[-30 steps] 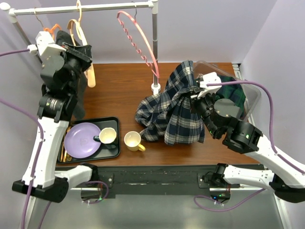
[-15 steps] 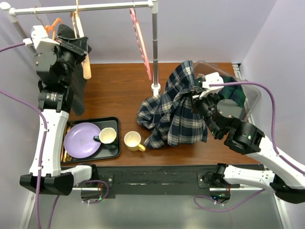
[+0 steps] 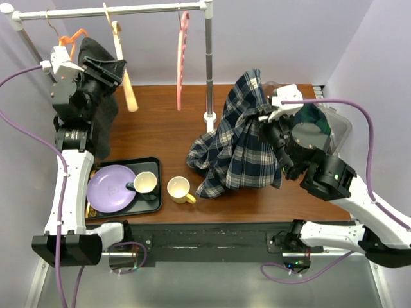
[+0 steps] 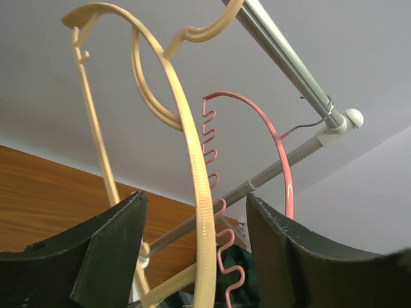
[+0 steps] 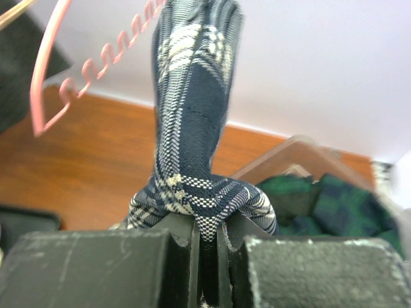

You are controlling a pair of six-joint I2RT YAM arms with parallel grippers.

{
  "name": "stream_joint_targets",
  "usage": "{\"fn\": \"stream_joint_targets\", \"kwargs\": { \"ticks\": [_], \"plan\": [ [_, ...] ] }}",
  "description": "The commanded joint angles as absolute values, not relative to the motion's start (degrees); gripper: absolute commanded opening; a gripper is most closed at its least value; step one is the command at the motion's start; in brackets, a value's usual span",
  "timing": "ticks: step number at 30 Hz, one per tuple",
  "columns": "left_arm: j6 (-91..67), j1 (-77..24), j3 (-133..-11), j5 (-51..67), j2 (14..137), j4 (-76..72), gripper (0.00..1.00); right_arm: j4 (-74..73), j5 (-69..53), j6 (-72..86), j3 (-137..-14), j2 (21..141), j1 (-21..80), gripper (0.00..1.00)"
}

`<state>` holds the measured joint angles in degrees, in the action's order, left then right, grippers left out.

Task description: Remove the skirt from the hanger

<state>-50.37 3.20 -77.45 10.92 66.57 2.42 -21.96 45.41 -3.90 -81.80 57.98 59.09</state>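
My right gripper holds the unhung skirt and will move across and down to release it, as the clear bin [image 3: 320,122] [image 5: 324,199] is below and to the gripper's right in the top view.
The navy plaid skirt [image 3: 236,144] is off every hanger, bunched, and trails from my right gripper [image 3: 265,119] down to the table. That gripper [image 5: 207,234] is shut on a fold of the skirt [image 5: 192,96]. A bare pink hanger [image 3: 182,58] hangs from the rail [image 3: 128,9]. High at the left, my left gripper [image 3: 106,66] stands open. In its wrist view the beige hanger [image 4: 200,192] passes between the open fingers of the left gripper [image 4: 196,199], and I cannot tell whether it touches them. The pink hanger [image 4: 286,173] is behind it.
A dark garment [image 3: 99,102] hangs on an orange hanger [image 3: 72,35] at the rail's left end. The rack's upright pole [image 3: 209,70] stands by the skirt. A clear bin [image 3: 334,128] holds green plaid cloth. A black tray [image 3: 151,163] carries a purple plate and mug; a yellow mug [image 3: 179,190] stands beside it.
My left gripper has opened around the beige hanger. The pink hanger has swung back to hang straight. My right gripper has raised the skirt a little toward the back.
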Motion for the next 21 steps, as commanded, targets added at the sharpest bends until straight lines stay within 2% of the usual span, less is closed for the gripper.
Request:
{"fn": "stream_joint_targets", "kwargs": {
  "ticks": [1, 4, 5, 6, 8, 17, 21],
  "plan": [
    [-45.01, 3.69, -77.17, 12.04, 63.2, 3.59, 0.73, -11.79, 55.89, -15.17, -91.66, 61.25, 59.15, 0.0],
    [-40.8, 3.69, -77.6, 11.78, 62.14, 8.07, 0.84, -0.74, 55.03, -23.52, -93.94, 63.62, 59.06, 0.0],
    [-40.0, 3.69, -77.69, 12.13, 61.79, 8.96, 0.86, -0.18, 54.67, -25.12, -95.17, 66.24, 58.63, 0.0],
    [-39.21, 3.69, -77.87, 12.22, 61.27, 9.92, 0.93, -0.18, 54.58, -26.53, -96.84, 67.66, 58.19, 0.0],
    [-36.39, 3.69, -78.57, 11.78, 60.74, 13.35, 0.98, -0.18, 54.14, -29.0, -101.85, 72.39, 55.31, 0.0],
    [-29.01, 3.69, -79.8, 6.51, 54.76, 21.71, 1.0, 0.0, 54.31, -38.57, -118.99, 83.4, 40.0, 0.0],
    [-26.46, 3.69, -81.21, 4.22, 52.56, 24.17, 1.0, 7.63, 55.98, -47.88, -123.65, 87.09, 35.34, 0.0]
  ]
}}
